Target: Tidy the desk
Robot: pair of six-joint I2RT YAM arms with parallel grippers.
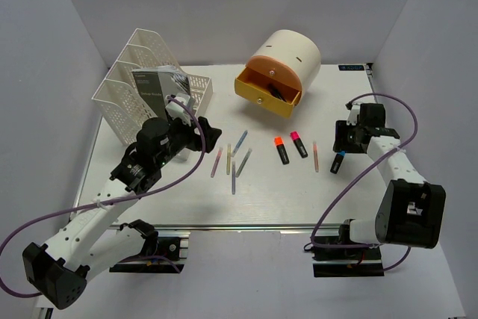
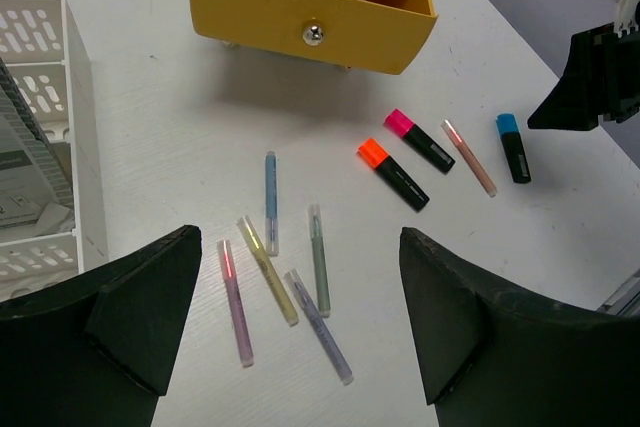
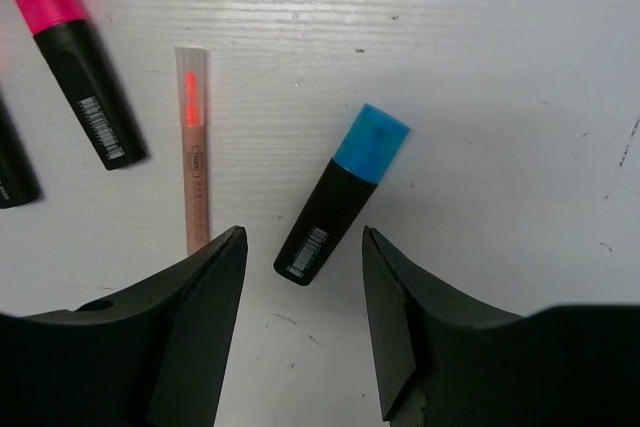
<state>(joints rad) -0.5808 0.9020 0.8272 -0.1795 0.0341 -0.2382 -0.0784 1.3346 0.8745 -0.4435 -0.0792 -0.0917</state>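
The black highlighter lies slanted below the open fingers, so my right gripper needs to turn to match it and lower onto the highlighter's black body [image 1: 337,160] [image 3: 343,193] beside the blue cap.
The white desk [image 1: 269,198] holds scattered pens. My left gripper [image 1: 211,138] is open and empty, hovering above several thin pastel pens [image 1: 232,159]; in the left wrist view its jaws [image 2: 300,317] frame the pink [image 2: 235,302], yellow [image 2: 266,269] and purple [image 2: 320,325] pens. My right gripper [image 1: 341,140] is open just above a blue-capped black highlighter [image 1: 337,161]. In the right wrist view the gripper [image 3: 304,242] straddles the highlighter's [image 3: 345,192] black end without touching it.
A pink highlighter [image 1: 299,143], an orange highlighter [image 1: 281,150] and a thin orange pen [image 1: 315,156] lie mid-desk. The cream drawer unit [image 1: 287,57] stands behind with its yellow drawer [image 1: 267,95] open. A white mesh file rack [image 1: 142,84] holding a booklet stands far left.
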